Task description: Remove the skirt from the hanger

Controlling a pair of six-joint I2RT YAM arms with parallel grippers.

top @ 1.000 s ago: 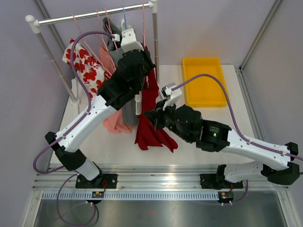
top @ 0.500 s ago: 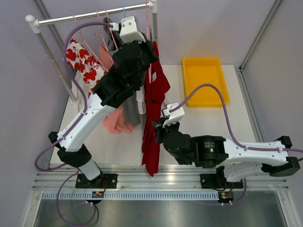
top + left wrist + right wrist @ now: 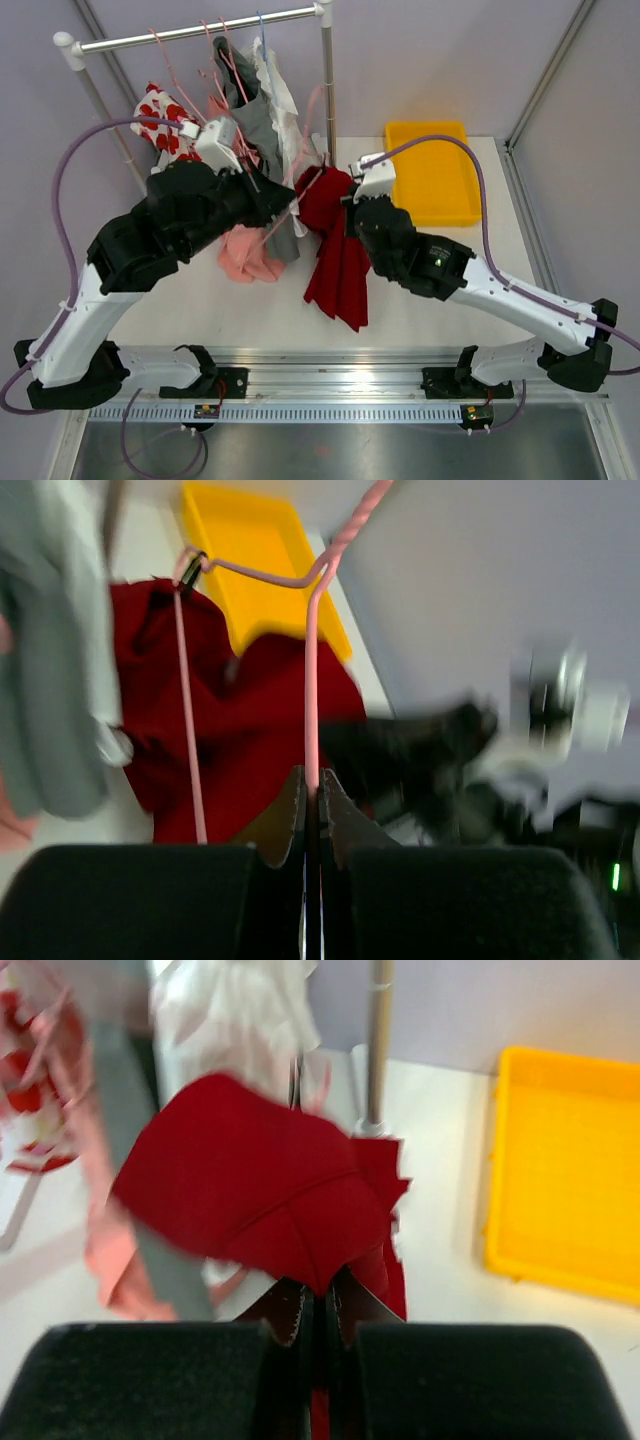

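My right gripper next draws the skirt (image 3: 336, 250) off the hanger, rightward in the top view, and releases the fold of the skirt over the yellow tray (image 3: 434, 178), which stands empty.
The red skirt (image 3: 336, 250) hangs off the rail, between the two arms above the table. It also shows in the left wrist view (image 3: 250, 715) and the right wrist view (image 3: 250, 1195). It is still held at one corner to a pink wire hanger (image 3: 305, 175) by a thin black loop, which shows in the left wrist view (image 3: 190, 568). My left gripper (image 3: 312, 785) is shut on the hanger's wire (image 3: 310, 660). My right gripper (image 3: 318, 1305) is shut on a fold of the skirt and holds it up.
A clothes rail (image 3: 190, 30) at the back carries several garments: red-and-white floral (image 3: 165, 125), grey (image 3: 255, 115), white (image 3: 280, 90), pink (image 3: 245, 255). Its right post (image 3: 327, 90) stands behind the skirt. A yellow tray (image 3: 432, 172) sits at the back right.
My left arm has come toward the front, away from the rail, with the pink hanger. My right gripper has moved to the skirt's upper part, bunching it beside the hanger.
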